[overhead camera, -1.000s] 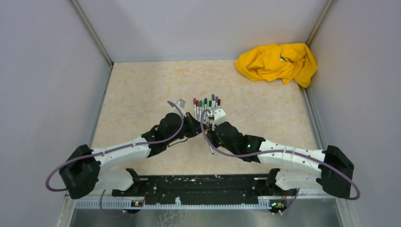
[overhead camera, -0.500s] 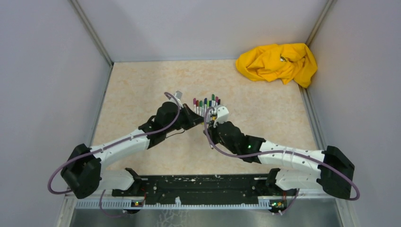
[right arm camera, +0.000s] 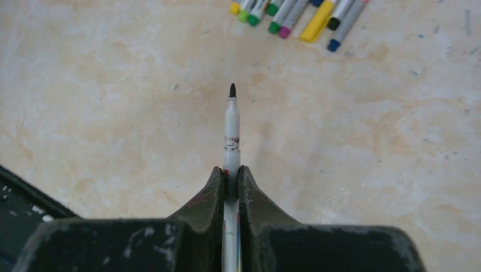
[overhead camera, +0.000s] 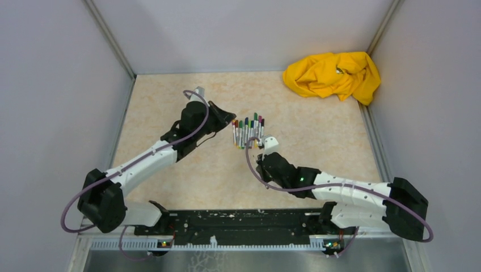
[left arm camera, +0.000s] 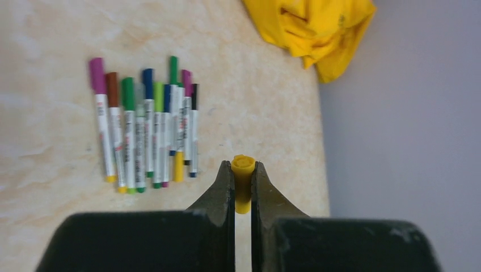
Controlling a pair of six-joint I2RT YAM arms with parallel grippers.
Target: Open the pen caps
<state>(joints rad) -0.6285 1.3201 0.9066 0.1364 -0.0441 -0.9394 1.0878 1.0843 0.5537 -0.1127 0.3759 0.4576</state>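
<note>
My right gripper is going to move the uncapped pen outward and down onto the table [overhead camera: 270, 130] [right arm camera: 383, 29] beside the black-capped pen, because the spot there is empty.
My left gripper [overhead camera: 229, 117] [left arm camera: 243, 165] is shut on a small yellow pen cap [left arm camera: 243, 184], held above the table left of the pen row. My right gripper [overhead camera: 262, 151] [right arm camera: 231, 169] is shut on an uncapped pen [right arm camera: 231, 130] with a grey-white barrel and a bare dark tip, just near of the row. The other pens [overhead camera: 248, 131] [left arm camera: 148, 130] lie side by side in a row on the table, with caps in magenta, brown, green, blue and black on them. Their lower ends show in the right wrist view [right arm camera: 295, 14].
A crumpled yellow cloth [overhead camera: 333, 75] [left arm camera: 309, 28] lies in the far right corner against the grey walls. The beige table [overhead camera: 170, 107] is walled on the left, back and right. A black rail [overhead camera: 238, 226] runs along the near edge.
The two grippers were together at the pen row. Now the left one has moved a short way toward the back with the yellow cap, and the right one has drawn back with the pen.
</note>
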